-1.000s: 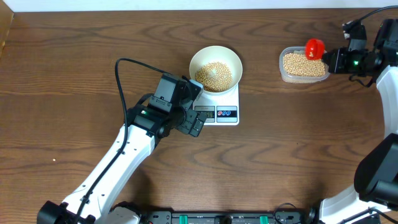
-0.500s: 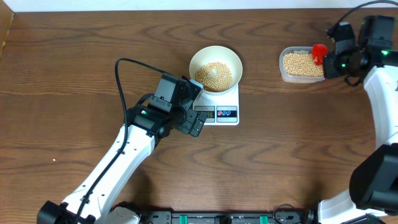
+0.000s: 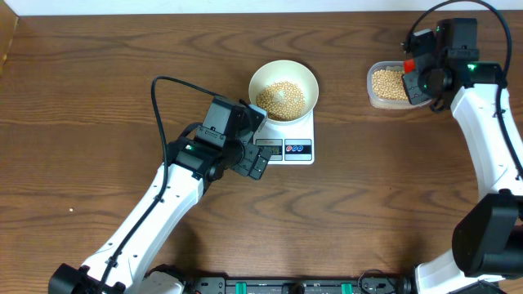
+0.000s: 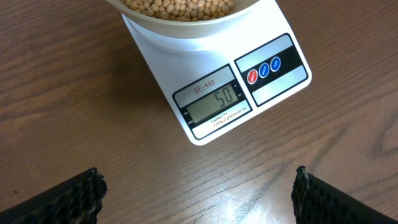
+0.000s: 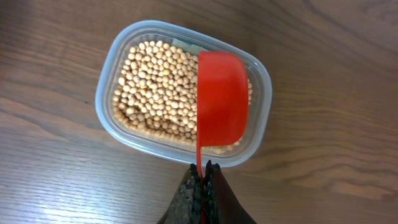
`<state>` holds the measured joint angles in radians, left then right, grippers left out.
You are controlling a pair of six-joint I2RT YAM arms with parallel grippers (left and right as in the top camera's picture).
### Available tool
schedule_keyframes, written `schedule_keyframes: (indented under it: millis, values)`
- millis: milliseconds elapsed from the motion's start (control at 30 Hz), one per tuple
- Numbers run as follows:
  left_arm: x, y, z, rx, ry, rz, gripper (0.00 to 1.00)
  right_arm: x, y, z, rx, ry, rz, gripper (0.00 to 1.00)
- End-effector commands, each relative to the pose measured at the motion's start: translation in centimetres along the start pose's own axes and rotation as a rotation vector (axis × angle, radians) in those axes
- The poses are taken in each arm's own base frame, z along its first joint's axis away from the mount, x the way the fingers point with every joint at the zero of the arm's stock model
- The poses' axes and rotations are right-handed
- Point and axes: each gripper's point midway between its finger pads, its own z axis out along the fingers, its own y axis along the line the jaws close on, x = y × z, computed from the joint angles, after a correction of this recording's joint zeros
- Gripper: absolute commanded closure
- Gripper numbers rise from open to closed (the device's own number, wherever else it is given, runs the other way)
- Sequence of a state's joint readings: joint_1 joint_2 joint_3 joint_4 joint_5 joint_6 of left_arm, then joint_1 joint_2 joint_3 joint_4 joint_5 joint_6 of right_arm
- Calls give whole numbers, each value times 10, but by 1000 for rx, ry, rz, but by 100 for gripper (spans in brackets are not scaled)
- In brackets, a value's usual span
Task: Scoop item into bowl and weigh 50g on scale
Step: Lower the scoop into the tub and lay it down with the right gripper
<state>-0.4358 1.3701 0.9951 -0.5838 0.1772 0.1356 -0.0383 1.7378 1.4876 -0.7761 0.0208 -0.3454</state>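
Note:
The scale shows the target weight. My right gripper should next move down to the clear container's beans below it and tilt, rest the scoop (image 3: pixel 411 65) there, then let it go.
The white bowl (image 3: pixel 283 90) holds a heap of tan beans (image 3: pixel 282 98) and stands on the white scale (image 3: pixel 298 149). In the left wrist view the scale (image 4: pixel 273 84) shows 50 on its display, and the bowl (image 4: pixel 186 28) sits at the top edge. My left gripper (image 3: pixel 252 143) hangs open just left of the scale, with nothing between its fingers (image 4: pixel 81 196). My right gripper (image 5: pixel 202 171) is shut on the thin handle of a red scoop (image 5: pixel 222 102). The scoop (image 3: pixel 411 65) hangs over the right part of a clear container (image 5: pixel 102 102) of beans (image 5: pixel 155 87), its outside facing the camera.
The clear container (image 3: pixel 370 86) stands at the back right of the wooden table. A black cable (image 3: pixel 157 106) loops up from my left arm. My right arm's white link (image 3: pixel 490 139) runs down the right side.
My right gripper has swung left with the red scoop, from the container's right edge to over the container. The left arm, bowl and scale have not moved.

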Motion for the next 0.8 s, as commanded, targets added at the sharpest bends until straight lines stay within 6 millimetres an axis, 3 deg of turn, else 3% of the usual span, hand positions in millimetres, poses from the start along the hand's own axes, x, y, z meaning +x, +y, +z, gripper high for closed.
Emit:
schedule_keyframes:
  millis: [0,100,300,467,600,767]
  values:
    - [-3,1,-1,-5,-4,16,2,-11,10,-12,-168,-86,123,99]
    - [-3,1,-1,-5,-4,16,2,-15,15,-19,-310,-138,194,99]
    - [-3,1,-1,-5,-3,15,2,-9,-2,-32,-521,-195,387,99]
    - [-3,1,-1,-5,-3,15,2,16,-8,-10,-617,-104,531,99]
    - [-3,1,-1,-5,-4,16,2,24,-6,11,-669,-59,601,99]
    - [-3,1,-1,-5,-4,16,2,27,-21,26,-626,-56,655,99]
